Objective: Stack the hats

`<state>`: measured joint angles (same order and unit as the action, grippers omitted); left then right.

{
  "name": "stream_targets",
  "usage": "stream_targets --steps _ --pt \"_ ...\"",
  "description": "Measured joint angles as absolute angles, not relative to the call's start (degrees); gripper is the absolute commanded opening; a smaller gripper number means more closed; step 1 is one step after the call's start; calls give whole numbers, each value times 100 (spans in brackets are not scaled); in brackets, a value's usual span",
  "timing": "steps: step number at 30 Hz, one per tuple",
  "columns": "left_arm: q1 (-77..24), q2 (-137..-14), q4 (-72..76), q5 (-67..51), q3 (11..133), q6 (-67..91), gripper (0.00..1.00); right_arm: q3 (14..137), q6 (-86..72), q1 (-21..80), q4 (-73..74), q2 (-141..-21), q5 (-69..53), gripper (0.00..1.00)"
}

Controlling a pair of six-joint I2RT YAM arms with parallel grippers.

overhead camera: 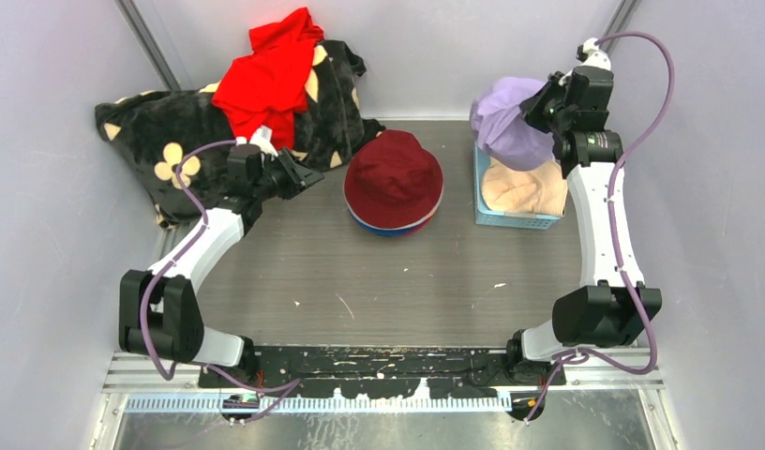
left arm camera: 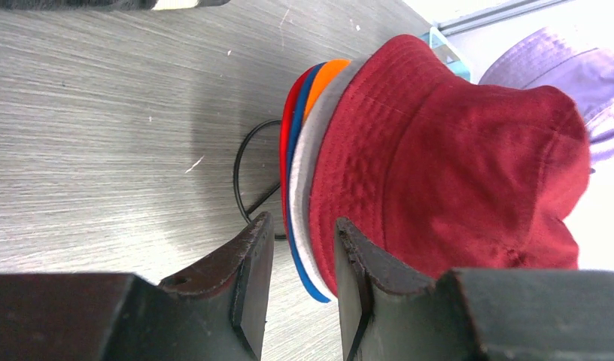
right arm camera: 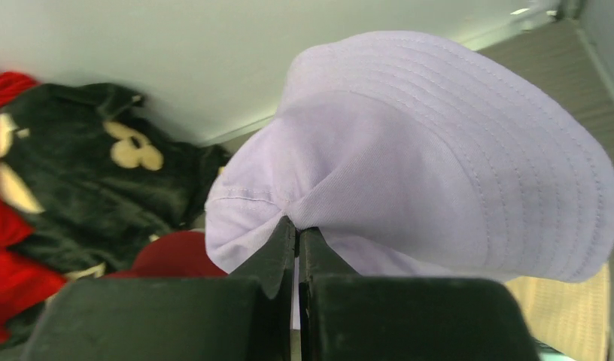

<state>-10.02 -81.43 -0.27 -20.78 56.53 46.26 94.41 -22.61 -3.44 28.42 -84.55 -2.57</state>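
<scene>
My right gripper carries the lavender hat (overhead camera: 503,124) over to the left in the top view next, then lowers and releases it, since the maroon hat tops the stack there.
A stack of hats sits mid-table with a maroon hat (overhead camera: 394,173) (left arm camera: 447,158) on top. Under it show grey, orange, blue and red brims (left arm camera: 304,150). My left gripper (overhead camera: 308,176) (left arm camera: 302,222) stands open just left of the stack, and nothing lies between its fingers. My right gripper (overhead camera: 538,111) (right arm camera: 297,224) is shut on a pinched fold of a lavender hat (overhead camera: 503,124) (right arm camera: 424,150). It holds that hat in the air above a cream hat (overhead camera: 524,190) (right arm camera: 571,316) that lies in a blue basket (overhead camera: 512,221).
A black blanket with cream flowers (overhead camera: 163,131) (right arm camera: 93,188) is heaped at the back left, with a bright red garment (overhead camera: 266,80) on top of it. Grey walls close the back and both sides. The thin black wire foot of a stand shows under the stack.
</scene>
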Motion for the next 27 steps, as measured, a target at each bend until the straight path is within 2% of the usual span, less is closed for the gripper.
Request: stream_targets --steps 9,16,22,27 --pt "-1007 -7507 -93 -2078 5544 4626 36 9826 -2663 -244 2729 -8346 -1942 1" --pt "-1007 -7050 -169 -2075 5441 4626 36 10079 -3706 -198 1640 -8217 -3404 1" --pt "-1007 -6753 -285 -2071 5323 4626 36 10320 -4676 47 613 -8200 -4080 1" --pt "-1007 -6602 -403 -2049 5286 4626 36 10331 -5251 709 5 -8213 -4283 1"
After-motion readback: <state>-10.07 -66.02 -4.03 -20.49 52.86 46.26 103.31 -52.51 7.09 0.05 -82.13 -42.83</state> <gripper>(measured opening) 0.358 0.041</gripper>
